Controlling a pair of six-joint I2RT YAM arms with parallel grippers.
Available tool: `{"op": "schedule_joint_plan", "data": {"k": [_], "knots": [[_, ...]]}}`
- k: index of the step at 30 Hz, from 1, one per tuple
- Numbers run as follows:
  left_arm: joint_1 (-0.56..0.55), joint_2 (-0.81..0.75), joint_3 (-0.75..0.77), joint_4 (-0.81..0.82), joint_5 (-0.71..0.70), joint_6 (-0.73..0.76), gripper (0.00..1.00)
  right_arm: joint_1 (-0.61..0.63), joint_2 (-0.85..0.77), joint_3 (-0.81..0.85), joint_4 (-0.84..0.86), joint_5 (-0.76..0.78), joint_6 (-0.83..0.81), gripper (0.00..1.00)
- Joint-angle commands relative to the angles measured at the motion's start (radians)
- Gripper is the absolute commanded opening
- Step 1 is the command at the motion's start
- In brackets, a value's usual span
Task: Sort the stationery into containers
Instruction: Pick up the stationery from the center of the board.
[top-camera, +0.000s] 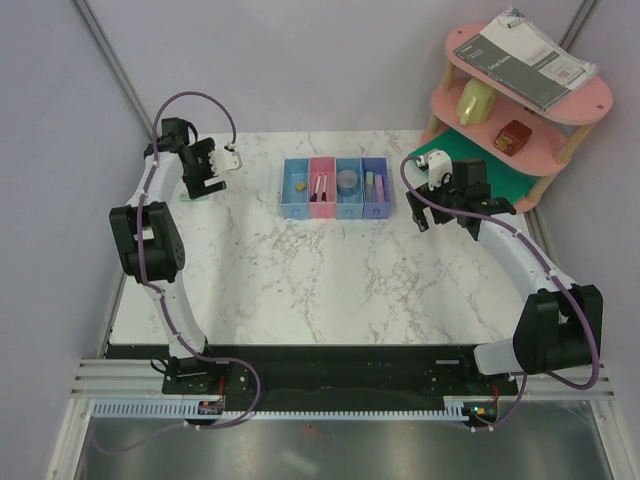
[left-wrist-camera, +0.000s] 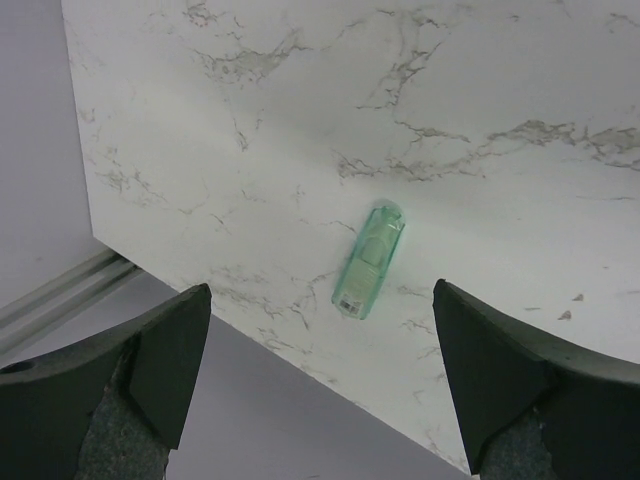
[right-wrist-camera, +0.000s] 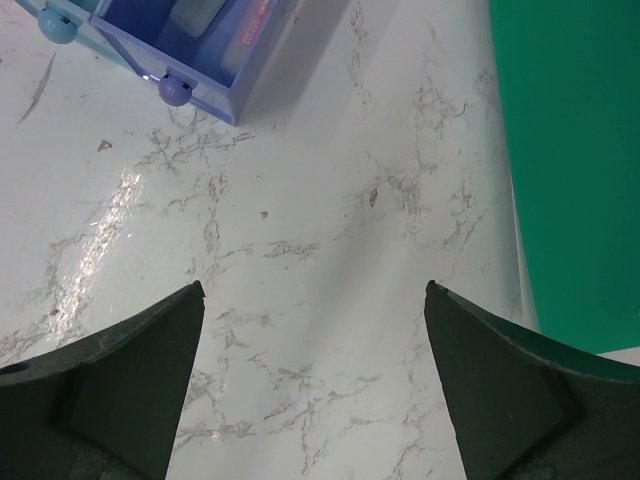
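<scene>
The correction tape lies slanted below the gap between my left gripper's open fingers. I need to lower my left gripper next with a slight turn, so its open fingers go on both sides of the pale green correction tape's middle.
A short, translucent pale green correction tape lies flat on the marble table, close to its left edge. My left gripper hangs open just above it, empty, with the correction tape slightly ahead of the fingertips. In the top view that correction tape shows only as a green sliver under the left gripper. The containers sit at the table's back middle, holding a gold clip, pens, a grey roll and markers. My right gripper is open and empty over bare marble, right of the purple-blue tray.
A green mat lies on the table right of my right gripper. A pink tiered shelf stands at the back right with a grey notebook on top. The table's left edge runs just under my left fingers.
</scene>
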Motion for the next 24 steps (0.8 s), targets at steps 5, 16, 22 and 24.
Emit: {"op": "schedule_joint_plan", "data": {"k": [5,16,22,24], "knots": [[0.039,0.137,0.146,-0.052,-0.044,0.282,0.99,-0.004,-0.021,0.003,-0.013,-0.024,0.003,0.98],[0.045,0.255,0.291,-0.299,-0.090,0.284,0.98,-0.011,0.002,0.043,-0.030,-0.041,0.022,0.98],[0.044,0.296,0.290,-0.335,-0.122,0.264,0.97,-0.011,-0.003,0.064,-0.048,-0.044,0.029,0.98],[0.045,0.321,0.313,-0.318,-0.131,0.243,0.96,-0.012,-0.009,0.064,-0.054,-0.049,0.032,0.98]]}}
